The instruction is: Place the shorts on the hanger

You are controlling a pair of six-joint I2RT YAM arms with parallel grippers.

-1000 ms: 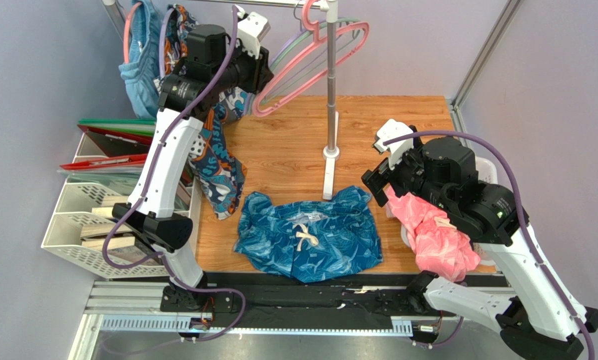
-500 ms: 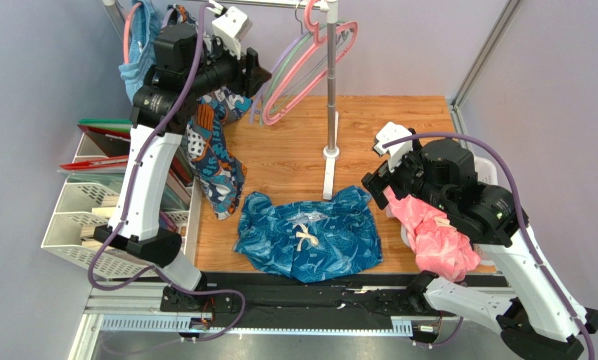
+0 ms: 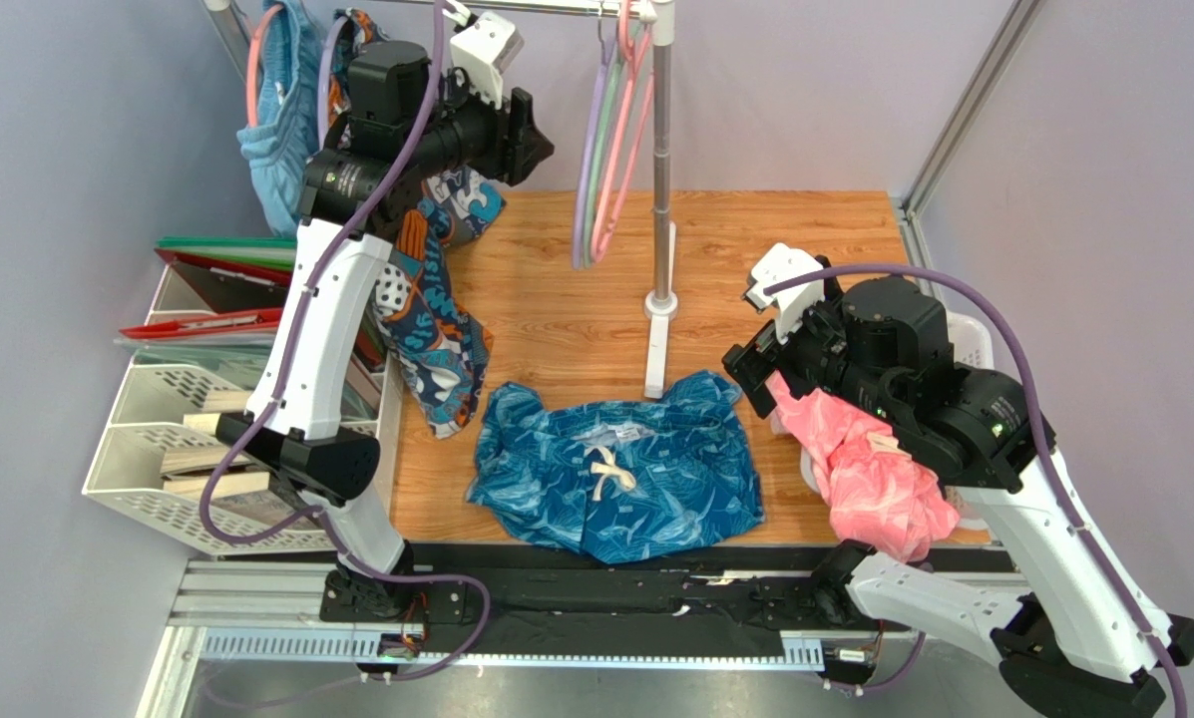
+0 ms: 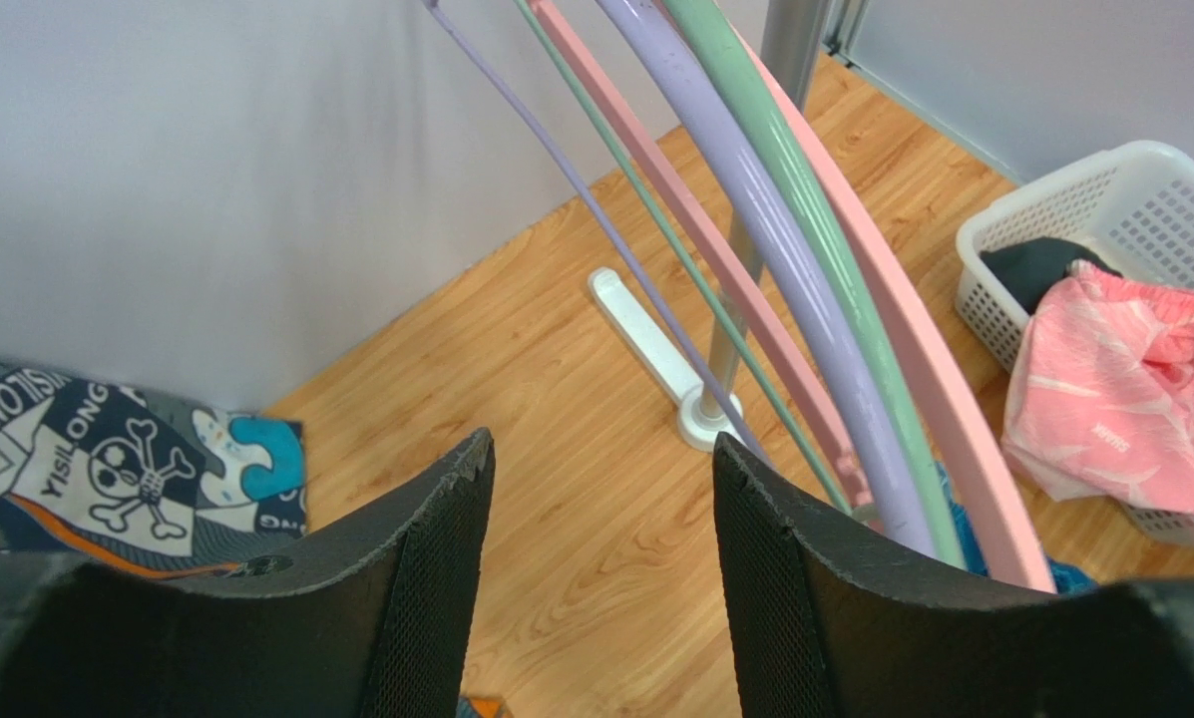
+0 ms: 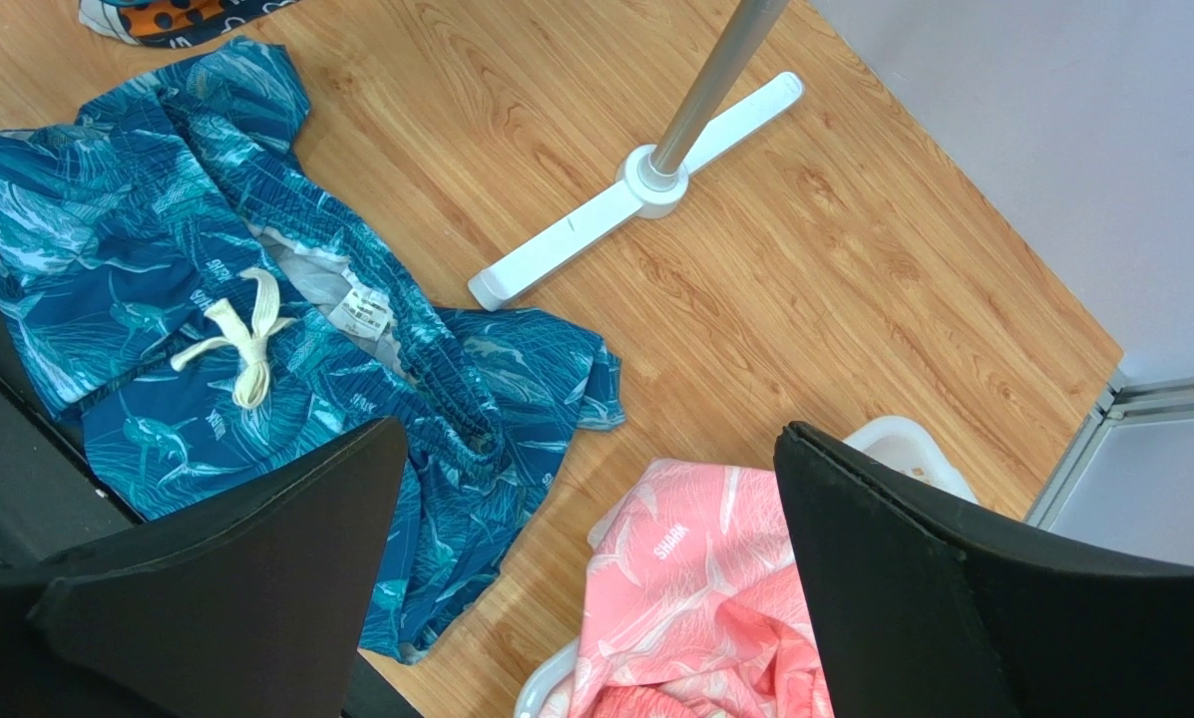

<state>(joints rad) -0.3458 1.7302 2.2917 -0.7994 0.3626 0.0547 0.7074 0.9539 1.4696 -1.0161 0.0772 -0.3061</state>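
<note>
My left gripper is to turn, go to the right in the top view and close on the lavender hanger's sloping arm (image 3: 589, 168) (image 4: 784, 247), because that hanger hangs nearest.
The dark blue-teal shorts (image 3: 618, 467) with a white drawstring lie flat on the wooden table near its front edge; they also show in the right wrist view (image 5: 243, 344). The lavender hanger (image 3: 583, 165) hangs on the rack rail with a mint-green and a pink hanger, edge-on; in the left wrist view (image 4: 775, 255) it runs just right of my fingers. My left gripper (image 3: 535, 138) is open and empty, raised beside the hangers, its right fingertip (image 4: 753, 494) close to them. My right gripper (image 3: 748, 359) is open and empty above the shorts' right side.
The rack pole (image 3: 660, 180) stands on a white foot (image 3: 658, 337) behind the shorts. A navy cartoon-print garment (image 3: 430, 322) and light blue shorts (image 3: 281, 127) hang at the left. A white basket (image 4: 1112, 284) with pink shorts (image 3: 865, 464) sits right. File trays (image 3: 183, 434) stand left.
The hangers swung back from a left tilt to hang straight down. My left gripper moved away from them and back to the right, open. The right arm has not moved.
</note>
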